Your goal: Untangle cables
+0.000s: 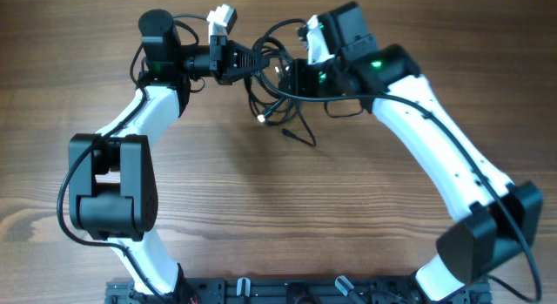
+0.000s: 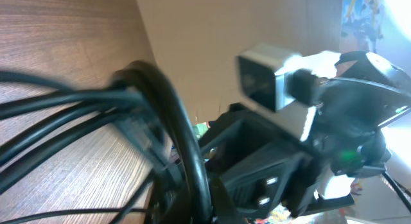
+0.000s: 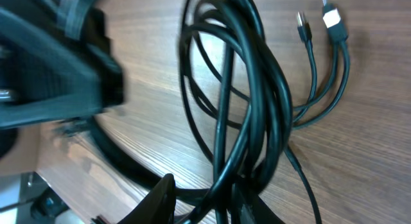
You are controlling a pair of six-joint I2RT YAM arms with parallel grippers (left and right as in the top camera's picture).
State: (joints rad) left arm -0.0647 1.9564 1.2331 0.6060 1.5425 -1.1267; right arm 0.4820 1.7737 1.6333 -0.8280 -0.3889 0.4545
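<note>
The cables should be released next from the robot's left gripper, which needs to move back toward the robot's base and down, because clear wood with room for the bundle (image 1: 237, 130) is there.
A tangle of black cables (image 1: 268, 73) lies at the far middle of the wooden table, held between my two grippers. My left gripper (image 1: 237, 62) is shut on the bundle's left side; in the left wrist view thick black strands (image 2: 168, 115) run into its jaws (image 2: 204, 208). My right gripper (image 1: 294, 77) grips the right side; in the right wrist view several looped strands (image 3: 247, 102) pass between its fingers (image 3: 212, 208). Loose ends with plugs (image 3: 334, 22) lie on the wood and trail toward the near side (image 1: 263, 118).
The right arm's camera and wrist (image 2: 289, 89) sit close in front of the left gripper. A thin cable end (image 1: 305, 138) stretches toward the table's middle. Bare wood runs on behind both grippers.
</note>
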